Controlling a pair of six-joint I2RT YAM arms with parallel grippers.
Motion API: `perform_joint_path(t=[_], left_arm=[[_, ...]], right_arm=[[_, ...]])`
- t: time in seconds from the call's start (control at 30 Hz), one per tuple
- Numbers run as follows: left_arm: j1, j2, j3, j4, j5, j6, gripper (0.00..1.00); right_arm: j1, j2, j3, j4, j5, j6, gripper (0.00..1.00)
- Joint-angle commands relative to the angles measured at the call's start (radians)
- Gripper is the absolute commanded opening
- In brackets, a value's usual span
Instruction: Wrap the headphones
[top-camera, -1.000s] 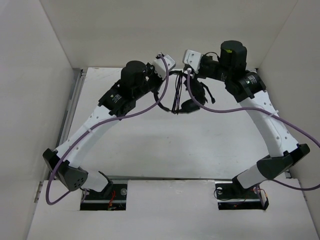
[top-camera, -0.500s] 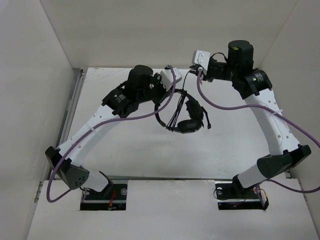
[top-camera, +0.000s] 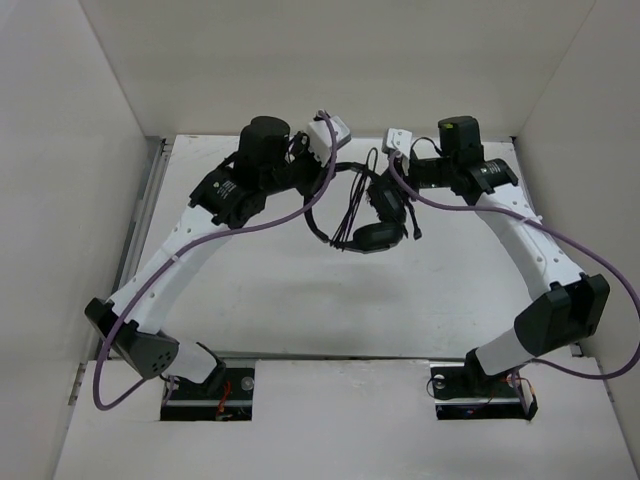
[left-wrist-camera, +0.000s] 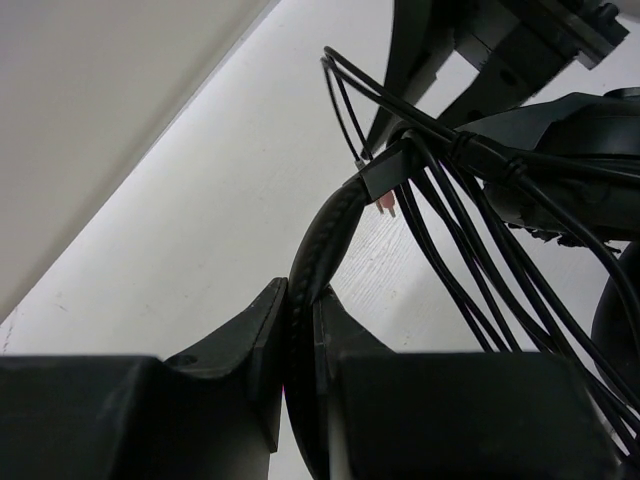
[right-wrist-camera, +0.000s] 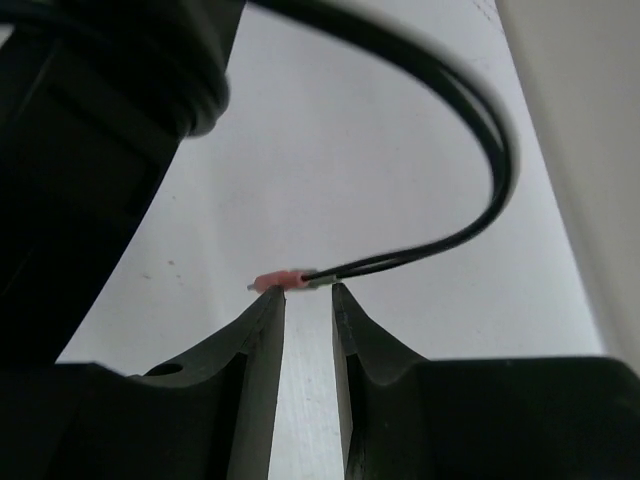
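Note:
Next, my left gripper lowers the black headphones (top-camera: 376, 222) until they rest on the tabletop and releases the headband, since the bare white surface lies below my gripper.
The black headphones (top-camera: 376, 222) hang above the table between my two arms, with the thin cord (top-camera: 354, 205) looped in several strands beside the earcups. My left gripper (top-camera: 335, 172) is shut on the padded headband (left-wrist-camera: 318, 250), which runs up out of its jaws (left-wrist-camera: 302, 292); the cord strands (left-wrist-camera: 470, 260) and an earcup (left-wrist-camera: 570, 130) lie beyond. My right gripper (top-camera: 388, 168) is close to the upper earcup. Its jaws (right-wrist-camera: 308, 290) stand slightly apart and empty. The pink plug (right-wrist-camera: 280, 281) and the cord's end (right-wrist-camera: 480, 130) lie just past the fingertips.
White walls enclose the table (top-camera: 270, 290) at the back and both sides. Thick purple arm cables (top-camera: 440, 212) arc by each arm. A large dark blurred shape (right-wrist-camera: 90, 150) fills the upper left of the right wrist view.
My right gripper has come down to the headphones. My left gripper has pulled back a little to the left, still holding the headband, and the headphones shifted with it.

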Motion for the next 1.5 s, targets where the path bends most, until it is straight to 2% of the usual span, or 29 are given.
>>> perform_joint_path(t=[0.0, 0.33, 0.6, 0.77, 0.93, 1.47], left_arm=[[0.037, -0.040, 0.034, 0.075, 0.038, -0.059, 0.00], [0.088, -0.060, -0.197, 0.227, 0.007, -0.122, 0.00], [0.100, -0.008, -0.410, 0.426, -0.111, -0.223, 0.00], [0.129, 0.092, -0.456, 0.549, -0.218, -0.263, 0.01], [0.138, 0.205, -0.434, 0.586, -0.238, -0.313, 0.01], [0.172, 0.590, -0.157, 0.609, -0.245, -0.350, 0.01]], right_arm=[[-0.033, -0.037, -0.029, 0.101, -0.156, 0.115, 0.31], [-0.194, -0.189, -0.242, 0.326, -0.205, 0.298, 0.34], [-0.220, -0.371, -0.481, 0.599, -0.088, 0.491, 0.35], [-0.284, -0.425, -0.564, 0.794, -0.032, 0.673, 0.37], [-0.346, -0.448, -0.595, 0.884, -0.025, 0.772, 0.39], [-0.426, -0.496, -0.655, 0.898, -0.040, 0.789, 0.41]])
